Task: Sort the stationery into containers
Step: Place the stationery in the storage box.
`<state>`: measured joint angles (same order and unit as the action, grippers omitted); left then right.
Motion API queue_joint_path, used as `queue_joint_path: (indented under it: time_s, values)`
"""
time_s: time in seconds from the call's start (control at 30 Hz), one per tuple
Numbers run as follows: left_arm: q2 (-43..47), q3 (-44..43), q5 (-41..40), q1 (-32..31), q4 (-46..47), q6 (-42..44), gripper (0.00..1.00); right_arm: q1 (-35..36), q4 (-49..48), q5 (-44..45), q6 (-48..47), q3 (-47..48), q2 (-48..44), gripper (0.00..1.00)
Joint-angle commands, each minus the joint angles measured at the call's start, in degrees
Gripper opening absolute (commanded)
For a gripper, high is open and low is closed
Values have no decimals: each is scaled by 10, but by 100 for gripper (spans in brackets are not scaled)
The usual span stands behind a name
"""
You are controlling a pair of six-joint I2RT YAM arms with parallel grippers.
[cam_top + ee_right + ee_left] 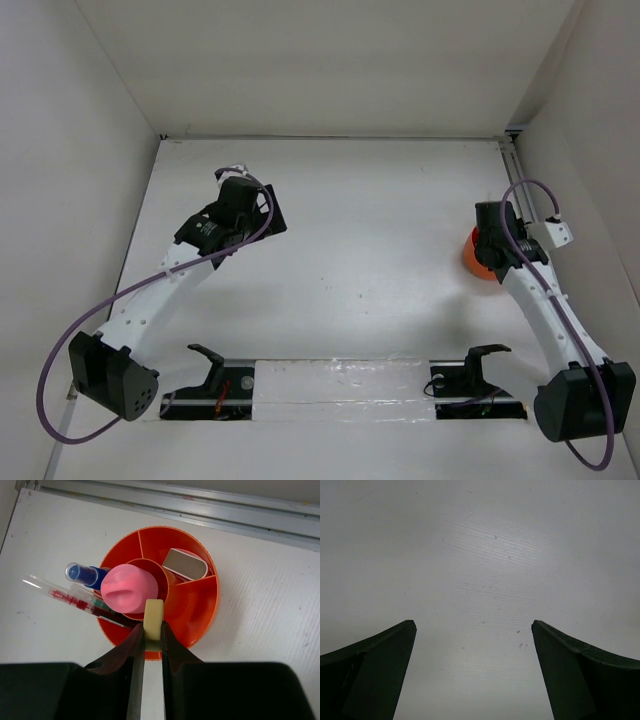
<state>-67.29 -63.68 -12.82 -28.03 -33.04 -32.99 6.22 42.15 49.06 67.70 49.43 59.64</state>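
Observation:
My right gripper goes down toward the right in the wrist view next and releases the eraser (153,617) over the cup's near section (189,613), since that section is empty.
My right gripper (151,630) is shut on a pale tan eraser (153,617) and holds it over the near rim of the round orange-red cup (200,607). The cup has inner dividers. A pink-capped tube (129,587) stands in its centre, a pink-white piece (186,563) lies in a far compartment, and a clear blue-capped bottle (86,574) and thin pens (75,601) lean out on the left. In the top view the cup (475,262) sits at the right, mostly under my right gripper (490,240). My left gripper (474,630) is open over bare table, also shown at left (232,180).
A metal rail (200,502) runs along the table's right edge beside the cup. White walls (80,150) enclose the table on the left, back and right. The arm bases and a taped strip (340,385) lie at the near edge.

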Motion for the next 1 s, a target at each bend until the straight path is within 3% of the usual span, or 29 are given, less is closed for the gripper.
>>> queue_joint_path:
  time_s: [0.0,0.43,0.97]
  values:
    - [9,8,25,6,18,18,100,-13,-35,0,-6,-13,-2,0]
    - [9,8,14,6,12,18,100,-43,-69,-16,-18,-84,-24,0]
    - [15,13,14,6,17,18,100,-73,-166,-60,-60,-108,-7,0]
